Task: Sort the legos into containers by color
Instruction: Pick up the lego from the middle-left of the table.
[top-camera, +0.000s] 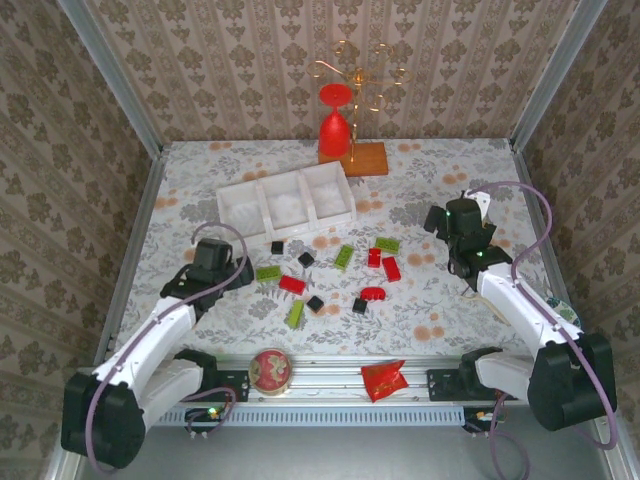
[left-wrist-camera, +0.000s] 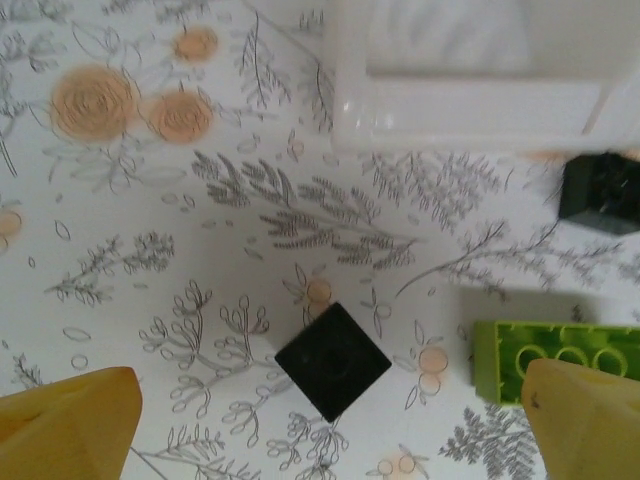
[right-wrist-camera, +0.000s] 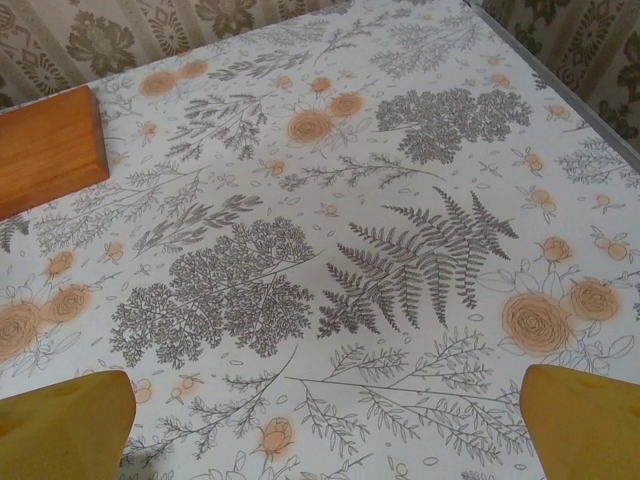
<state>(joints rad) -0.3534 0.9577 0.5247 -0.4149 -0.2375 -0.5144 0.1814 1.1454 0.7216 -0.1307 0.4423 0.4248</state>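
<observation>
The small black cube (left-wrist-camera: 333, 362) is below my open left gripper, between my fingers. My left gripper will next go down toward the tabletop until its fingers are on either side of the cube.
The white three-compartment tray (top-camera: 285, 205) lies at the back left, and its near corner (left-wrist-camera: 470, 110) shows in the left wrist view. Red, lime green and black legos are scattered in front of it, among them a green brick (top-camera: 268, 272), a red brick (top-camera: 292, 284) and a black cube (top-camera: 277, 247). My left gripper (top-camera: 225, 268) hangs open above the table. Between its fingers (left-wrist-camera: 330, 415) lies a black cube (left-wrist-camera: 332, 361). A green brick (left-wrist-camera: 560, 360) sits to its right and another black cube (left-wrist-camera: 600, 192) lies near the tray. My right gripper (top-camera: 450, 222) is open over bare cloth (right-wrist-camera: 325, 425).
A red goblet (top-camera: 335, 125) and a gold wire stand (top-camera: 365, 75) rise from a wooden base (top-camera: 352, 158) behind the tray; the base's corner (right-wrist-camera: 45, 145) shows in the right wrist view. A round red tin (top-camera: 270, 368) and a crinkled red packet (top-camera: 384, 378) lie at the near edge.
</observation>
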